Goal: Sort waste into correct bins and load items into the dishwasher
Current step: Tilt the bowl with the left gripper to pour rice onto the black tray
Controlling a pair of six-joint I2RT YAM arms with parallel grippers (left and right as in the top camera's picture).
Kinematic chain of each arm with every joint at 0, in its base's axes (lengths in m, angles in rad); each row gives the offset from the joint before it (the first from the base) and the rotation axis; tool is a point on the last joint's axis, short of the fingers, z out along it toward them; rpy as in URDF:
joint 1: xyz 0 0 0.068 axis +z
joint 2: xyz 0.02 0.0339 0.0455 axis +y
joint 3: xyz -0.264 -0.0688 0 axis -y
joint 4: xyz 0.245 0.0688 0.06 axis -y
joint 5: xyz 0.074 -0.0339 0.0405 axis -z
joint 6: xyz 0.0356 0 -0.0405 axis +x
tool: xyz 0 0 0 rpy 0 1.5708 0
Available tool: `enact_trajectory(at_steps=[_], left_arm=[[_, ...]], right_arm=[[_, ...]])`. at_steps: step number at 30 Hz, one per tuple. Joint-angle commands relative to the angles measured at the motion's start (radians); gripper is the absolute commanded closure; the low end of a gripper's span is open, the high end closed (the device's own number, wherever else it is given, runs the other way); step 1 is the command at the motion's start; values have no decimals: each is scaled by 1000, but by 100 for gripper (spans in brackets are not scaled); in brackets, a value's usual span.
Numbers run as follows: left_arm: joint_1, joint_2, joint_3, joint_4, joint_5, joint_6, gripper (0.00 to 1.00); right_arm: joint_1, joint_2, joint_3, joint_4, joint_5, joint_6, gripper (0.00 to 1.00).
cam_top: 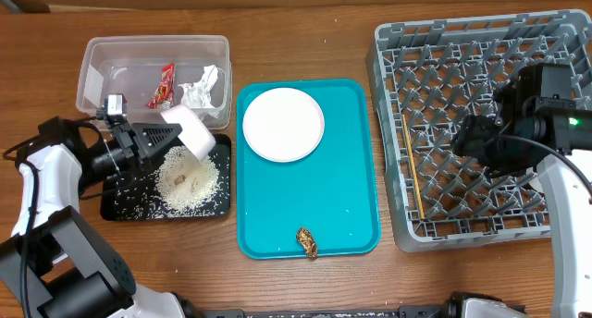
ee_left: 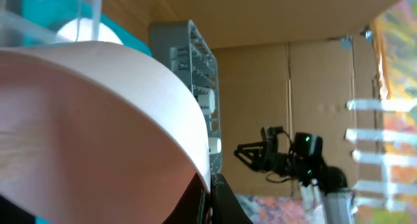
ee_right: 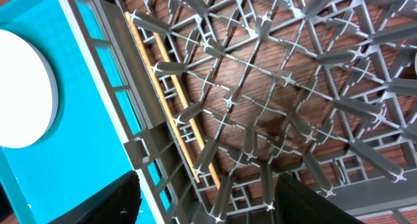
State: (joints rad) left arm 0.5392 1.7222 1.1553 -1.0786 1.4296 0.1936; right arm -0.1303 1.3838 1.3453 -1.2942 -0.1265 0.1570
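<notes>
Next, my left gripper will swing over the teal tray's bare middle [cam_top: 316, 179], which lies to its right in the overhead view, and bring the dish down to release it there.
My left gripper [cam_top: 165, 136] is shut on the rim of a small white dish [cam_top: 191, 130] and holds it tilted over the black tray [cam_top: 120, 205]. In the left wrist view the dish [ee_left: 98, 126] fills the lower left of the frame and the jaws [ee_left: 210, 199] pinch its edge. A pile of white rice [cam_top: 190, 179] lies on the black tray. The clear tub [cam_top: 102, 55] holds a red wrapper [cam_top: 164, 85] and a white napkin [cam_top: 205, 85]. My right gripper [cam_top: 476, 147] is open and empty over the grey dish rack [cam_top: 462, 41], near the wooden chopsticks [cam_top: 413, 165] that lie in it.
The teal tray [cam_top: 351, 189] holds a round white plate [cam_top: 283, 124] and a brown food lump [cam_top: 306, 243]. The right wrist view shows the open jaws [ee_right: 208, 204] above the rack pegs [ee_right: 293, 87], the chopsticks [ee_right: 172, 100] and the plate [ee_right: 23, 87].
</notes>
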Motion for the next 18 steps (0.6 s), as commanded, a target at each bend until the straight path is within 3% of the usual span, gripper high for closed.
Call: enact_trajectory(at_steps=[1,4,7,9,11,15,18], left_arm=[[9,-10,-6,-23,130,-3,96],[13,-9,-5,-11,93,40,96],[14,-9,-5,-2,23,-71,96],[8,-11,-5,-31,154,54,96],[6,-12,-2,-34,142,85,96],[11,-9,-2,5,-32,-47,96],[3,-10,-2,-35,15,23,96]], right_arm=[[-3,-7,3,6,-6,-5,32],[-3,-7,3,6,-6,-5,32],[-3,-7,3,6,-6,-6,32],[-3,-7,3,6,-6,-9,32],[-3,-7,3,6,-6,-8,32],[-3,-7,3,6,-6,-8,32],[-3,-7,3,5,-6,-8,32]])
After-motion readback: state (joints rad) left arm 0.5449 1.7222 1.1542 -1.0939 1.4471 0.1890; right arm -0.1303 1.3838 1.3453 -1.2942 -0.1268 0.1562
